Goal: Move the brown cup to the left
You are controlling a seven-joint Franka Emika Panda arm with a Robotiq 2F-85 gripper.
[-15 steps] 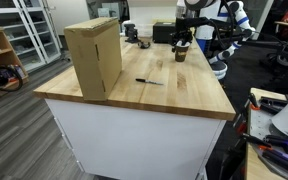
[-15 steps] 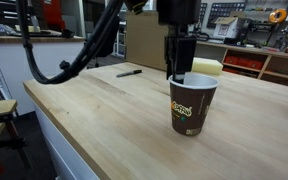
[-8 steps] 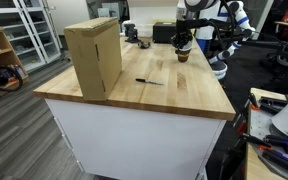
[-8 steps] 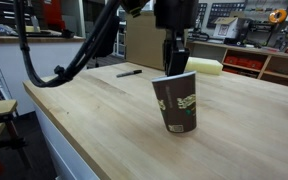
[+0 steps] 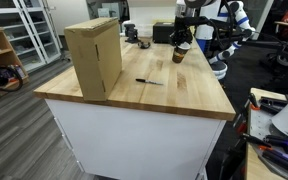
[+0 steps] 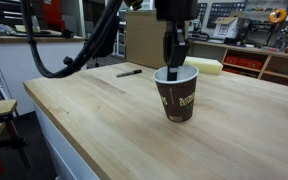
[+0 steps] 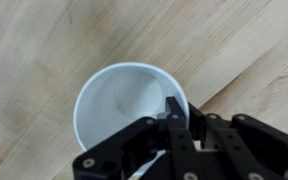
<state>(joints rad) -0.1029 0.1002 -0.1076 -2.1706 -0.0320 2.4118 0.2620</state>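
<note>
The bare wood (image 5: 180, 91) beside the black pen lies toward the pen from the gripper, so the robot's gripper will next move along the table and release the cup there.
The brown cup (image 6: 177, 95) is a small dark-brown paper cup with a white rim, upright on the wooden table (image 6: 94, 120). It shows small at the far end of the table (image 5: 179, 55) in an exterior view. My gripper (image 6: 174, 68) comes down from above, shut on the cup's rim with one finger inside the cup and one outside. In the wrist view the cup's white inside (image 7: 119, 110) fills the middle, and the gripper (image 7: 176, 118) pinches the cup's wall on its right side. Whether the cup's base touches the wood I cannot tell.
A tall tan cardboard box (image 5: 94, 57) stands near one table edge, also seen behind the cup (image 6: 144, 40). A black pen (image 5: 149, 81) lies mid-table (image 6: 129, 72). A pale yellow block (image 6: 206, 67) lies behind the cup. Shelving and other equipment surround the table.
The jaws closed on the cup's rim. The cup tipped half a second ago and now stands upright, shifted a little sideways from where it stood.
</note>
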